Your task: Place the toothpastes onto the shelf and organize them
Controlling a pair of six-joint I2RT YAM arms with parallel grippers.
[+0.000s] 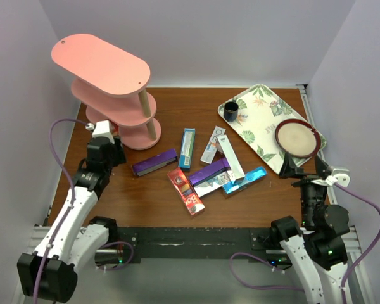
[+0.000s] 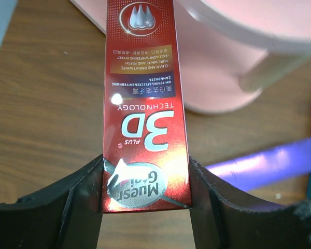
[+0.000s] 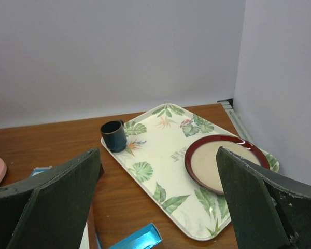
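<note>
My left gripper needs to move outward and to the left in the top view next, toward the wall-side end of the pink shelf's bottom level, because the held end of the carton still hangs over wood.
A red toothpaste carton [image 2: 145, 104] is clamped at its near end by my left gripper [image 2: 145, 161], a finger pressed on each long side. It is held above the wood, pointing at the bottom tier of the pink shelf [image 2: 217, 78]. From above, the left gripper [image 1: 116, 144] is right by the foot of the shelf [image 1: 101, 63]. Several toothpastes lie loose mid-table: purple [image 1: 155, 163], teal [image 1: 187, 147], red [image 1: 185, 191], blue [image 1: 246, 180]. My right gripper [image 1: 307, 174] hovers open and empty by the tray; in its wrist view the right gripper [image 3: 156, 155] has nothing between its fingers.
A leaf-patterned tray [image 1: 259, 126] at the back right carries a dark cup [image 1: 231, 112] and a red-rimmed plate [image 1: 297, 138]. White walls close in the table on three sides. A purple carton [image 2: 264, 163] lies just right of the left gripper.
</note>
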